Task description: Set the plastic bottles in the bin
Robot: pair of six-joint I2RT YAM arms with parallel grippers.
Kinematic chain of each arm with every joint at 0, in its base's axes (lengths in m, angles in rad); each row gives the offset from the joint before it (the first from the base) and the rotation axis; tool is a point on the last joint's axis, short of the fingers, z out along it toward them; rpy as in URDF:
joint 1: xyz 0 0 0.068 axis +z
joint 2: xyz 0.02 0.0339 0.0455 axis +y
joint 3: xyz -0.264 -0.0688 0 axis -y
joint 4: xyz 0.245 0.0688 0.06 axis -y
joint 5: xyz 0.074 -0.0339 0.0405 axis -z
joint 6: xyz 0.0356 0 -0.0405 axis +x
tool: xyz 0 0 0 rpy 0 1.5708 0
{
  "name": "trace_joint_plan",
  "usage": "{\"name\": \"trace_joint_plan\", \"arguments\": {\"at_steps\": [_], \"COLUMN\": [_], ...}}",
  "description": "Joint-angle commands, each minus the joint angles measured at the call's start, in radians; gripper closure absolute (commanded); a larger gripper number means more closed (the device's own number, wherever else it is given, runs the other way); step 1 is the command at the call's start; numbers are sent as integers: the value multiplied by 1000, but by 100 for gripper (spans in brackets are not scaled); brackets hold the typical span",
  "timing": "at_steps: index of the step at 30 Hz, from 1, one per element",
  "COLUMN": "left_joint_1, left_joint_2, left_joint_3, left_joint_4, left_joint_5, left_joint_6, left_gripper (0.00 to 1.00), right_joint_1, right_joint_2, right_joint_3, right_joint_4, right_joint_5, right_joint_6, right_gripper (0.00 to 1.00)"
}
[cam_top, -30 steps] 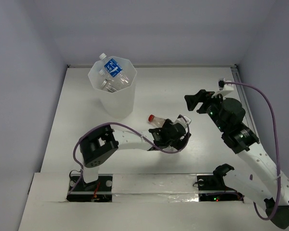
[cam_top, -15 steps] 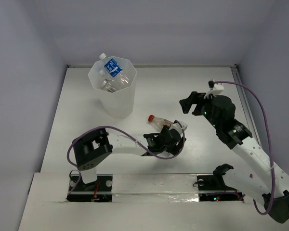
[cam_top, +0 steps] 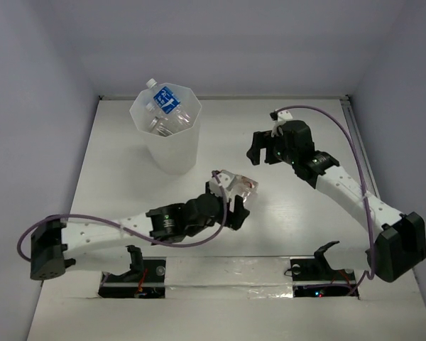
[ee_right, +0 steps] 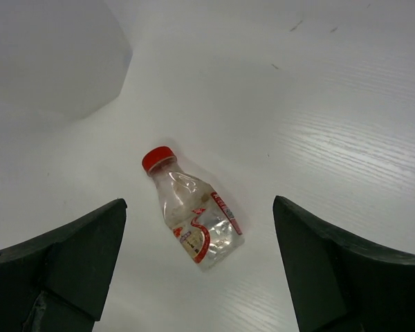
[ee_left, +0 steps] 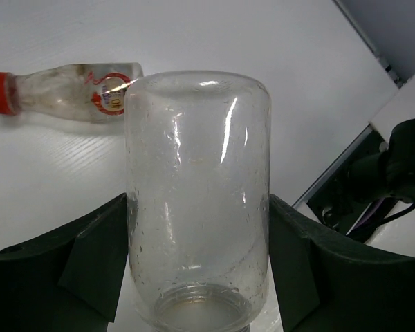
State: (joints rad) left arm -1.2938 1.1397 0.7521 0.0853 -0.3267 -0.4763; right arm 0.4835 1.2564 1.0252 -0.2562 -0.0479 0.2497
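Note:
The bottle lies slanted below my right gripper, so it will lower to the left in the top view and turn onto the bottle's part by the red cap.
The bin stands at the back left and holds a blue-labelled bottle and another clear one. My left gripper is shut on a clear capless bottle, which I hold off the table, base pointing away; it also shows in the top view. A small red-capped bottle lies on its side on the table, also in the left wrist view. My right gripper is open and hovers above that red-capped bottle, which lies between the fingers in view. In the top view the right gripper is right of the bin.
The bin's wall fills the upper left of the right wrist view. The right arm shows at the right edge of the left wrist view. Walls close the table on the back and both sides.
My left arm has drawn back to the left and raised the clear bottle over the red-capped one. My right gripper has moved left and forward to above the red-capped bottle.

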Motion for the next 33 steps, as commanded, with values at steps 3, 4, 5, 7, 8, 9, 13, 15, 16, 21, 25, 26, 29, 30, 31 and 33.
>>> {"name": "trace_joint_plan", "arguments": {"at_steps": [3, 4, 5, 7, 8, 9, 13, 15, 16, 21, 25, 26, 29, 30, 31, 33], "left_joint_1": [4, 4, 4, 4, 4, 4, 4, 4, 4, 65, 235, 285, 482, 517, 577, 629], "left_joint_2": [-203, -236, -268, -369, -398, -446, -483, -483, -482, -439, -388, -361, -301, -252, -230, -181], "left_joint_3": [-48, -53, -57, -68, -69, -63, -1, 45, 58, 145, 242, 254, 309, 328, 373, 426], "left_joint_4": [-128, -139, -154, -165, -179, -189, -271, -298, -302, -249, -177, -150, -124, -127, -131, -127], "left_joint_5": [-133, -141, -152, -176, -190, -224, -337, -408, -432, -503, -370, -317, -114, -53, -34, 21], "left_joint_6": [-87, -102, -110, -120, -125, -130, -147, -136, -125, -18, 73, 80, 82, 79, 76, 64], "left_gripper": [55, 55, 55, 55, 55, 55, 56, 56, 58, 60, 61, 61, 62, 62, 63, 63], "right_joint_1": [-13, -13, -13, -13, -13, 3, 70, 79, 79, 79, 98, 110, 132, 132, 144, 144], "right_joint_2": [127, 149, 168, 218, 236, 256, 392, 426, 437, 544, 604, 612, 643, 646, 650, 650], "right_joint_3": [95, 101, 104, 99, 99, 107, 150, 161, 167, 229, 253, 254, 259, 254, 251, 239], "right_joint_4": [-22, -25, -22, 3, 8, 6, -20, -18, -15, -80, -101, -103, -114, -110, -103, -89], "right_joint_5": [-116, -133, -153, -216, -239, -256, -207, -198, -196, -176, -184, -172, -162, -156, -155, -152], "right_joint_6": [-73, -78, -81, -81, -81, -82, -104, -107, -107, -128, -142, -144, -139, -136, -132, -118], "right_gripper": [10, 14, 16, 18, 18, 18, 11, 8, 7, 3, 2, 2, 5, 6, 8, 15]}}
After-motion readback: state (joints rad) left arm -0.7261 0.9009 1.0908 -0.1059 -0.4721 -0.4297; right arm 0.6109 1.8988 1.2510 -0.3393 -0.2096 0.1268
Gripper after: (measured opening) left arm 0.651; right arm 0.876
